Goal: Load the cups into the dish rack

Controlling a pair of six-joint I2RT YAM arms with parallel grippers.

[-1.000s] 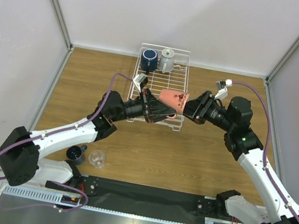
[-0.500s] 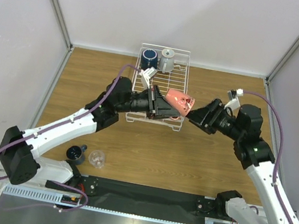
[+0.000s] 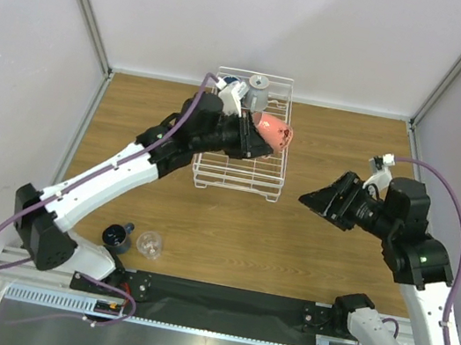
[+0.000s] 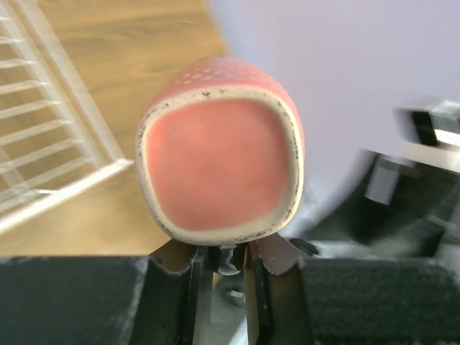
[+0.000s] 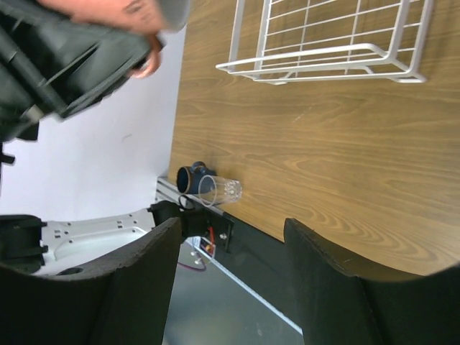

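Note:
Bare rack wires beside the light grey mug (image 3: 257, 93) lie below and outward of my left gripper, so it next needs to lower outward to them, tilt the sideways salmon-pink cup with its opening down, then release it.
My left gripper (image 3: 259, 145) is shut on the salmon-pink cup (image 3: 275, 132) and holds it on its side above the white wire dish rack (image 3: 239, 172). In the left wrist view the cup's base (image 4: 219, 162) fills the middle, pinched at its lower edge, with the rack (image 4: 50, 154) to the left. A light grey mug (image 3: 257, 93) stands in the rack's far end; my left wrist hides the navy mug. My right gripper (image 3: 310, 200) hangs open and empty to the right of the rack. A small dark blue cup (image 3: 117, 235) and a clear glass tumbler (image 3: 149, 244) stand near the left arm's base.
In the right wrist view the rack's near corner (image 5: 323, 61) is at the top, and the dark blue cup (image 5: 190, 178) and tumbler (image 5: 221, 190) stand by the table's front edge. Grey walls close in the table on three sides.
My right gripper opened, let go of the pink cup and pulled back to the right. My left arm carried the cup toward the rack's far end.

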